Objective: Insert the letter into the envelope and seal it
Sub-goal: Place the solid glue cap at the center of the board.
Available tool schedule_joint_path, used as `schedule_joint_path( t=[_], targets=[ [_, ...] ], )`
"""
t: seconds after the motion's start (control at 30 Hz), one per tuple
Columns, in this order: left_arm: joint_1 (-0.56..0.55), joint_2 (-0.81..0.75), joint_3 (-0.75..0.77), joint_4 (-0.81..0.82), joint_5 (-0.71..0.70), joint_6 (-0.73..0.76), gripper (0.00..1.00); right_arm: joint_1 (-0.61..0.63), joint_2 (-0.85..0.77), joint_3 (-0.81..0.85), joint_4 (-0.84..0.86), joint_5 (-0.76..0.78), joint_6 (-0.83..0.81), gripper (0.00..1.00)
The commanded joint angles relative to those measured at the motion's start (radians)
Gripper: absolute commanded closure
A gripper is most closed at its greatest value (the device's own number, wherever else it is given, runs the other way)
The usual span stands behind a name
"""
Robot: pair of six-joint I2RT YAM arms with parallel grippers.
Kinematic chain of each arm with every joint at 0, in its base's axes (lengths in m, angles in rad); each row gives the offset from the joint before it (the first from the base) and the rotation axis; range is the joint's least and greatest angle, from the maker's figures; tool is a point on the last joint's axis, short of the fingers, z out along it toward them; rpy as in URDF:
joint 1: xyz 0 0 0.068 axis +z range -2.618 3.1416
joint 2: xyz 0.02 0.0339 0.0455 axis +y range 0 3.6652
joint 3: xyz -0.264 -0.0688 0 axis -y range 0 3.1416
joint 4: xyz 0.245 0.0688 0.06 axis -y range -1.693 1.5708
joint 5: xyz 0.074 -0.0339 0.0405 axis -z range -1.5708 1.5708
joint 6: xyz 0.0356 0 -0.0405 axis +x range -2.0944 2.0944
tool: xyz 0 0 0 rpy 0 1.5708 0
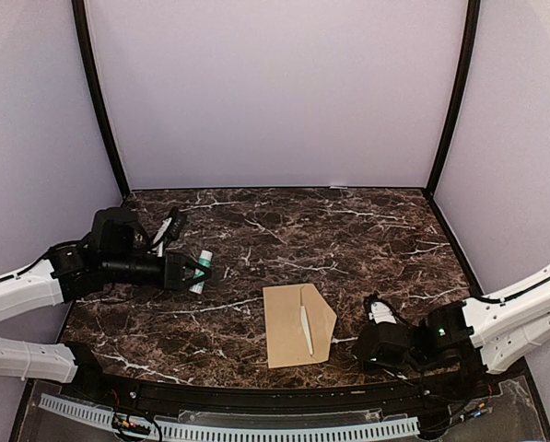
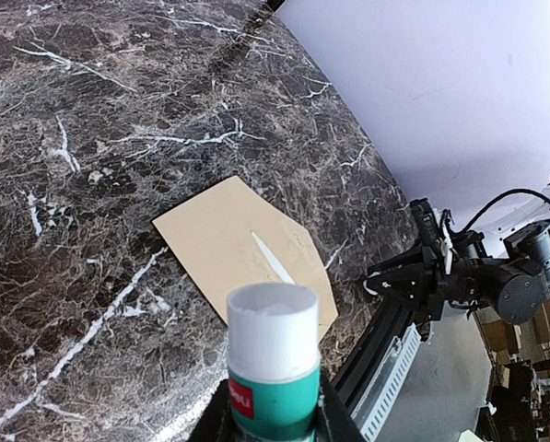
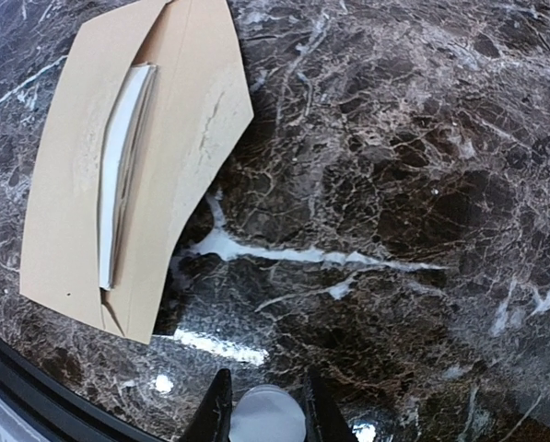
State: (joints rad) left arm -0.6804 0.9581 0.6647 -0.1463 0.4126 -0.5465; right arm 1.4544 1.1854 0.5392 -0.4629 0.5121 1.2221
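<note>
Next, my right gripper moves down onto the bare marble below, beside the open flap, and releases the small round white cap (image 3: 267,419) clear of the envelope.
The kraft-brown envelope (image 1: 291,327) lies flat near the table's front middle, its pointed flap open toward the right. The letter shows only as a thin white edge (image 1: 306,331) at the envelope's mouth, also in the right wrist view (image 3: 120,157) and left wrist view (image 2: 273,260). My left gripper (image 1: 193,273) is shut on a green glue stick (image 2: 273,364) with a white, uncapped top, held at the left, apart from the envelope (image 2: 221,239). My right gripper (image 1: 362,348) is right of the flap, shut on a small round white cap (image 3: 267,419). The envelope (image 3: 63,184) lies to its upper left.
The dark marble table (image 1: 348,239) ends at a black front rail (image 1: 256,401). Purple walls (image 1: 275,92) close in the back and sides. The right arm's gripper (image 2: 413,276) shows beyond the envelope in the left wrist view.
</note>
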Motion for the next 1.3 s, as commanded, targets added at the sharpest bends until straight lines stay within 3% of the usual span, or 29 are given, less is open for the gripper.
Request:
schedule_joint_path(
  t=[0.0, 0.37, 0.9, 1.13, 1.27],
  targets=[
    [0.006, -0.022, -0.022, 0.05, 0.038, -0.018, 0.99, 0.007, 0.043, -0.019, 0.027, 0.034, 0.031, 0.91],
    [0.006, -0.021, -0.028, 0.063, 0.047, -0.026, 1.0, 0.003, 0.126, -0.003, 0.054, 0.039, 0.031, 0.85],
    [0.005, -0.029, -0.037, 0.065, 0.059, -0.027, 1.0, 0.002, 0.145, 0.02, 0.044, 0.038, 0.025, 0.53],
    [0.006, -0.053, -0.046, 0.117, 0.124, -0.05, 1.0, 0.001, 0.09, 0.135, -0.122, 0.076, 0.032, 0.38],
    [0.002, -0.066, -0.056, 0.198, 0.18, -0.115, 1.0, 0.001, 0.01, 0.183, -0.106, 0.095, -0.027, 0.28]
  ],
)
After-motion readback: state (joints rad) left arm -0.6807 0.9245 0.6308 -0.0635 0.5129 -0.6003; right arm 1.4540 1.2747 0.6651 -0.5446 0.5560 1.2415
